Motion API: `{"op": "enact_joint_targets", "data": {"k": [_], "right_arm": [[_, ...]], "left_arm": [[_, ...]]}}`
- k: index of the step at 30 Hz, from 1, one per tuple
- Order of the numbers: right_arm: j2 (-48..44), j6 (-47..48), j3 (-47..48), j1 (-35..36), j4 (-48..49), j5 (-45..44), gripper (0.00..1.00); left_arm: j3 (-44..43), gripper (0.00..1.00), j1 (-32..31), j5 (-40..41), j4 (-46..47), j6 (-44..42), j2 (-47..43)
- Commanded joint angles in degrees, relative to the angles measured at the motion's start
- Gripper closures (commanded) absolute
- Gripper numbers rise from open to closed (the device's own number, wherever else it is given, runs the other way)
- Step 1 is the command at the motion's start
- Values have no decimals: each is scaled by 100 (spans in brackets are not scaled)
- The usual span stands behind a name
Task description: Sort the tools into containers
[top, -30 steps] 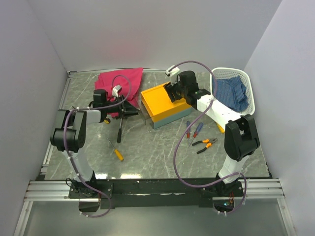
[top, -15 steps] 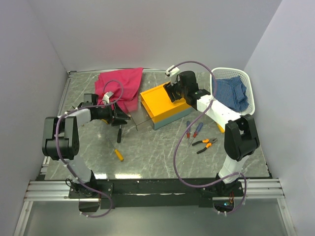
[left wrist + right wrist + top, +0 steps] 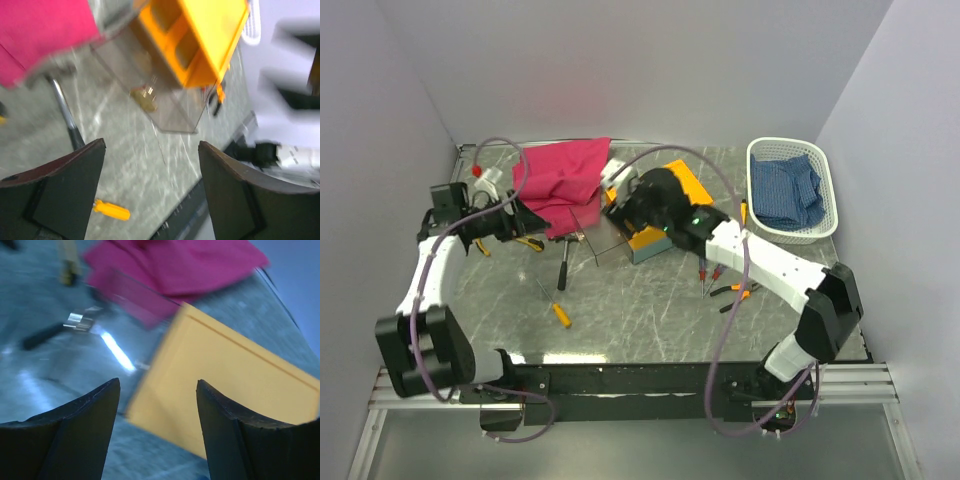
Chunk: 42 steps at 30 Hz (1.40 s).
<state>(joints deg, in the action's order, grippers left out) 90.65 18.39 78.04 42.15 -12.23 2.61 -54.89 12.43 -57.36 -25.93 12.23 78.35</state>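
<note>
My right gripper will move back and down onto the screwdriver's yellow handle (image 3: 562,316) next, because the handle is below my gripper and to its left in the top view.
The orange-yellow toolbox (image 3: 685,180) stands mid-table, partly hidden by my right arm; its clear drawer (image 3: 167,102) hangs open toward the left. My right gripper (image 3: 622,205) is open and empty over the toolbox's left edge (image 3: 230,390). My left gripper (image 3: 525,225) is open and empty by the magenta cloth, above the black-handled hammer (image 3: 563,265). A yellow screwdriver (image 3: 559,313) lies nearer, also in the left wrist view (image 3: 111,210). Blue and red screwdrivers (image 3: 711,272) and orange-black pliers (image 3: 735,293) lie right of the toolbox. Yellow-black pliers (image 3: 528,243) lie left.
The white lattice basket (image 3: 830,215) at the back right holds a blue checked cloth (image 3: 785,190). The magenta cloth (image 3: 560,175) lies at the back left. A small yellow-handled tool (image 3: 743,212) lies beside the basket. Walls close in the table on three sides.
My right gripper has swung from above the toolbox's back to its left edge, higher up. My left arm has pulled back toward the left wall. The toolbox's clear drawer has come further out.
</note>
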Motion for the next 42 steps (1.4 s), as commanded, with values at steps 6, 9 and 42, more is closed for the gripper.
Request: {"op": "enact_joint_targets", "data": {"k": [6, 9, 42], "right_arm": [[127, -660, 237, 1627, -227, 407, 30], [558, -1117, 492, 2015, -376, 564, 30], [3477, -2771, 1556, 2948, -684, -587, 54]], "left_arm": [[-829, 12, 805, 2876, 80, 1070, -1329], [-681, 5, 876, 4551, 281, 1457, -1847], [-1392, 1, 348, 5719, 669, 1308, -2218]]}}
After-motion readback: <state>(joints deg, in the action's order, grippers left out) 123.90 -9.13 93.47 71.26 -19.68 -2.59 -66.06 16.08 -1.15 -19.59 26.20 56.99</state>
